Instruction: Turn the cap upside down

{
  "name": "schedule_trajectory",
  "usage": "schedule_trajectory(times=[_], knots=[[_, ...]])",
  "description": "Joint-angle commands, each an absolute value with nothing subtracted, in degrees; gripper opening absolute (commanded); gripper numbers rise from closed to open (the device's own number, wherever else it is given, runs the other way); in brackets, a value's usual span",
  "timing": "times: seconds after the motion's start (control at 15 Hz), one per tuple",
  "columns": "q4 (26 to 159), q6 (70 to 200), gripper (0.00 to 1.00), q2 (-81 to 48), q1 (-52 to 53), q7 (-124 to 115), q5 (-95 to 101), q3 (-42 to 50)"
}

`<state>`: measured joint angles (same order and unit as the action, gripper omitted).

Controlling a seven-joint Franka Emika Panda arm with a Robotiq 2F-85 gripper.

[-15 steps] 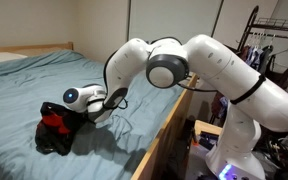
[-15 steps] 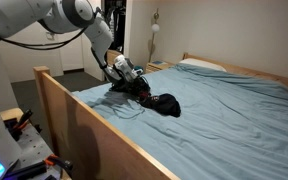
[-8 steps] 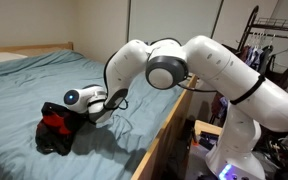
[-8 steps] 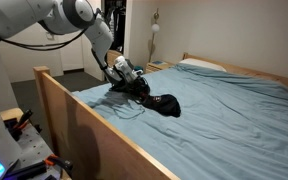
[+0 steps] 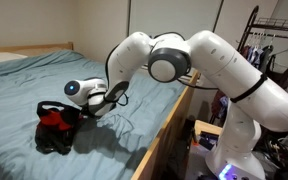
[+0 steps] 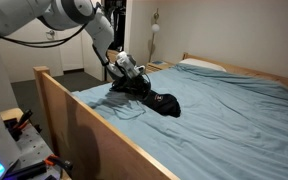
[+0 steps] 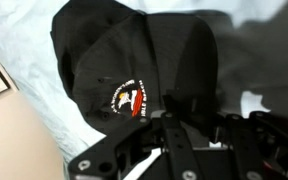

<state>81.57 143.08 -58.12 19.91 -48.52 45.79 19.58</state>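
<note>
My gripper holds the cap. It will lift the cap, pull it back toward my base, turn it so that its opening faces up, lower it and let it go.
A black cap [image 5: 52, 130] with red showing on it lies on the blue bed sheet, near the wooden side rail; it also shows as a dark heap of cap [image 6: 160, 102]. My gripper [image 5: 81, 112] reaches into its near edge, likewise at the gripper [image 6: 136, 86]. In the wrist view the cap [image 7: 124, 55] fills the frame, crown up, with a round red-and-white emblem [image 7: 134, 98]. The gripper [image 7: 196, 120] has its jaws drawn together on the cap's dark brim.
The blue sheet [image 6: 234, 120] is wrinkled around the cap. A wooden bed rail [image 5: 166, 128] runs along the near side, seen also as the rail [image 6: 79, 125]. A white pillow [image 6: 200, 65] lies at the headboard. A clothes rack [image 5: 274, 45] stands beside the bed.
The jaws have closed onto the cap. The wrist has risen slightly and pulled the cap's near edge up with it.
</note>
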Motion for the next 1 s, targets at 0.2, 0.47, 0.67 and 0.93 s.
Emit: schedule_trajectory(times=[0.2,0.47,0.67,0.93], knots=[[98.41,150.86,0.06,-38.09,13.07,-44.37,43.28,14.17],[106.82,158.75,0.05,-31.38,6.85,-34.83,37.76,8.51],[114.09,164.20,0.06,-26.56,0.13,-24.85,30.65,1.68],[124.96,166.59,0.05,-18.51,-11.72,-8.19,15.86,-13.61]])
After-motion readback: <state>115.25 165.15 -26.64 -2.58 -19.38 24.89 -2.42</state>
